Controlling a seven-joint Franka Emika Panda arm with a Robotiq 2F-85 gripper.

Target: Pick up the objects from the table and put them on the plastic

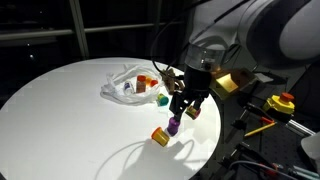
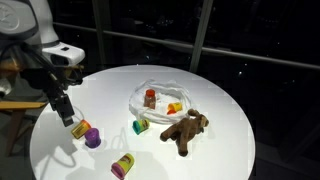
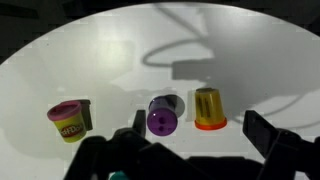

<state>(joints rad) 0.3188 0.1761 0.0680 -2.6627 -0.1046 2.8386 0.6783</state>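
Note:
The purple tub [image 3: 163, 117] stands below my gripper and to the left in the wrist view, so my gripper shifts there and descends next, open fingers astride it.
My gripper [image 3: 196, 138] is open and empty, hovering above the round white table [image 2: 215, 150]. Between and just beyond its fingers in the wrist view stand a purple tub [image 3: 163, 117] and a yellow cup with an orange rim [image 3: 208, 108]. A yellow tub with a pink lid [image 3: 68, 120] lies further left. In both exterior views the gripper [image 1: 186, 106] [image 2: 66, 112] hangs just over the yellow cup [image 1: 160, 136] [image 2: 80, 129] and the purple tub [image 1: 174, 125] [image 2: 92, 138]. The clear plastic [image 2: 160, 95] [image 1: 122, 88] holds an orange bottle [image 2: 150, 98] and a small yellow-red item [image 2: 174, 107].
A green tub [image 2: 141, 125] [image 1: 162, 99] and a brown plush toy [image 2: 186, 130] lie on the table beside the plastic. The pink-lidded tub [image 2: 123, 166] sits near the table's front edge. A red button on a yellow box [image 1: 283, 102] stands off the table.

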